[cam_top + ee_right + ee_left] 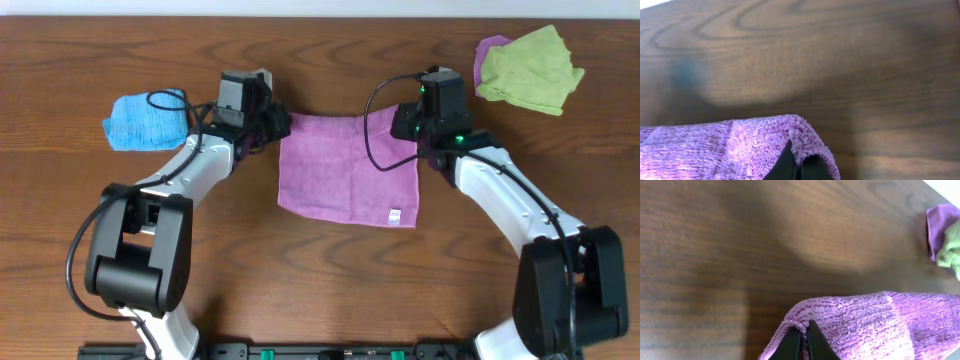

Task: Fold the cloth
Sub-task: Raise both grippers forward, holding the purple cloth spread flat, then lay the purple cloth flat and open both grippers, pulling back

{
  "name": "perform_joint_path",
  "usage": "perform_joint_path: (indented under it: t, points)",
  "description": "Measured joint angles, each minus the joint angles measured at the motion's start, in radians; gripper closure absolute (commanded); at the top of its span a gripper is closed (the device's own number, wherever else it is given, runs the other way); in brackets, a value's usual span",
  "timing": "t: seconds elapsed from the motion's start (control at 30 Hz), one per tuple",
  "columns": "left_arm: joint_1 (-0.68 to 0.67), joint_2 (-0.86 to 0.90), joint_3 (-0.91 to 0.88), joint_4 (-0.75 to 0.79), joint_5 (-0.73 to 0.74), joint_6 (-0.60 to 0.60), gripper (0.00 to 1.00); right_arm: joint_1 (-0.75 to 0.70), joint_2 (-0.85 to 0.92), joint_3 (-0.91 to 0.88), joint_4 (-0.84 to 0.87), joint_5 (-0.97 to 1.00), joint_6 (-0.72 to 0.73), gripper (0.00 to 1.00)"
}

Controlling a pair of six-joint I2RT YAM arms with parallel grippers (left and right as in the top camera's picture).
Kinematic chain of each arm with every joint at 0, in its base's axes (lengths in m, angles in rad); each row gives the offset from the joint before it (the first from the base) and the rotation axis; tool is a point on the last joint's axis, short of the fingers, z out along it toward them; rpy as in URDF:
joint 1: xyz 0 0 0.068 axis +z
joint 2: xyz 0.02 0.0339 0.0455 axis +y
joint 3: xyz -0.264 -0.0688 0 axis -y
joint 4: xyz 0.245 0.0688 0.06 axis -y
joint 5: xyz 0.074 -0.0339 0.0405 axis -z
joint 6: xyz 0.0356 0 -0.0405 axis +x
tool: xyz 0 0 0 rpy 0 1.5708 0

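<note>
I need to drag the cloth's pinched corner outward with my left gripper next and release it on the bare tabletop just outward of that gripper.
The purple-magenta cloth (pixel 345 170) lies spread on the wooden table, its small white tag (pixel 395 214) at the near right edge. My left gripper (pixel 283 125) is shut on the cloth's far left corner. In the left wrist view the dark fingertips (pixel 805 329) pinch a fold of the cloth (pixel 880 325). My right gripper (pixel 402 125) is shut on the far right corner. In the right wrist view the cloth (pixel 715 150) drapes over that gripper (pixel 798 162). Both corners look slightly raised off the table.
A light blue ribbed cloth (pixel 145 120) lies at the far left beside my left arm. A lime-green cloth (pixel 530 68) rests on another purple cloth (pixel 488 52) at the far right corner, the same green cloth (pixel 951 255) showing in the left wrist view.
</note>
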Motion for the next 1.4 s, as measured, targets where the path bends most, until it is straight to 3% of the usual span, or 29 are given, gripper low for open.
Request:
perform_joint_path:
  t: [0.5, 0.6, 0.63, 0.67, 0.73, 0.77, 0.87, 1.03, 1.17, 1.27, 1.4]
  points:
    - [0.0, 0.0, 0.0, 0.093, -0.09, -0.008, 0.94, -0.01, 0.06, 0.0, 0.13, 0.041, -0.027, 0.99]
    - [0.0, 0.0, 0.0, 0.109, -0.106, -0.008, 0.88, -0.01, 0.063, 0.0, 0.161, 0.04, -0.031, 0.98]
    - [0.0, 0.0, 0.0, 0.114, -0.119, -0.008, 0.75, -0.01, 0.063, 0.0, 0.178, 0.042, -0.033, 0.82]
    - [0.0, 0.0, 0.0, 0.118, -0.129, -0.006, 0.54, -0.01, 0.063, 0.0, 0.187, 0.046, -0.035, 0.73]
    - [0.0, 0.0, 0.0, 0.133, -0.152, -0.008, 0.22, -0.01, 0.063, 0.0, 0.203, 0.055, -0.043, 0.43]
    - [0.0, 0.0, 0.0, 0.142, -0.161, -0.007, 0.07, -0.01, 0.063, 0.0, 0.21, 0.056, -0.045, 0.36]
    - [0.0, 0.0, 0.0, 0.162, -0.188, -0.007, 0.05, -0.011, 0.063, 0.0, 0.219, 0.06, -0.063, 0.25]
    - [0.0, 0.0, 0.0, 0.167, -0.208, -0.007, 0.05, -0.011, 0.063, 0.0, 0.21, 0.066, -0.065, 0.2]
    - [0.002, 0.0, 0.0, 0.117, -0.195, -0.008, 0.05, -0.011, 0.043, 0.002, 0.107, 0.055, -0.063, 0.16]
    - [0.018, -0.014, 0.0, 0.004, -0.127, -0.008, 0.05, -0.014, -0.034, 0.003, -0.05, 0.031, -0.043, 0.01]
    - [0.067, -0.092, -0.005, -0.206, -0.045, -0.012, 0.05, -0.03, -0.177, 0.005, -0.244, -0.033, -0.016, 0.01]
